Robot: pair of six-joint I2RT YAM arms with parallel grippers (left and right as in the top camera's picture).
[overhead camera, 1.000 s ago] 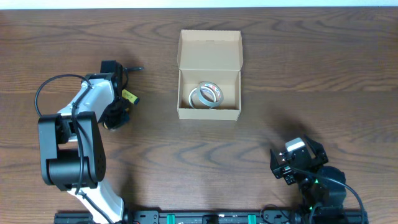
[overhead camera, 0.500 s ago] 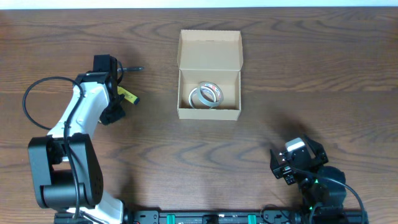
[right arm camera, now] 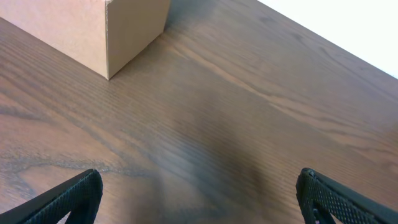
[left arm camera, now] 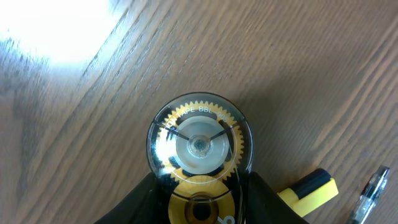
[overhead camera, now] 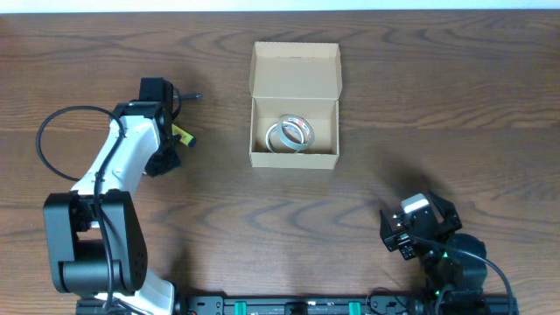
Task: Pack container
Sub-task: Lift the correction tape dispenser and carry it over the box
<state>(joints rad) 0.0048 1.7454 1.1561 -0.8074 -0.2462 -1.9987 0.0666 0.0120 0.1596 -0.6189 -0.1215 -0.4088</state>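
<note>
The box is open, so the robot's left gripper will next move up, to the right in the overhead view, then down over the tape rolls to let go of the dispenser [left arm camera: 200, 142].
The container [overhead camera: 294, 156] is a light-tan cardboard box standing open at the table's centre, its flap lid folded back. Two tape rolls [overhead camera: 289, 134] lie inside it. My left gripper [overhead camera: 163, 161] is well to the box's left. In the left wrist view it [left arm camera: 199, 190] is shut on a clear correction-tape dispenser [left arm camera: 200, 142] with yellow gears, close over the wood. My right gripper [overhead camera: 418, 229] is open and empty near the front right. The box's corner [right arm camera: 127, 31] shows in the right wrist view, beyond the spread fingers [right arm camera: 199, 193].
A yellow-and-black marker [overhead camera: 181, 135] lies just right of the left gripper, also in the left wrist view [left arm camera: 309, 190]. A pen [overhead camera: 185, 96] lies behind it, its tip showing at the left wrist view's edge [left arm camera: 373, 198]. The brown wooden table [overhead camera: 437, 105] extends around.
The left arm's elbow has swung to the left and the wrist has shifted slightly. The right arm and the box have not moved.
</note>
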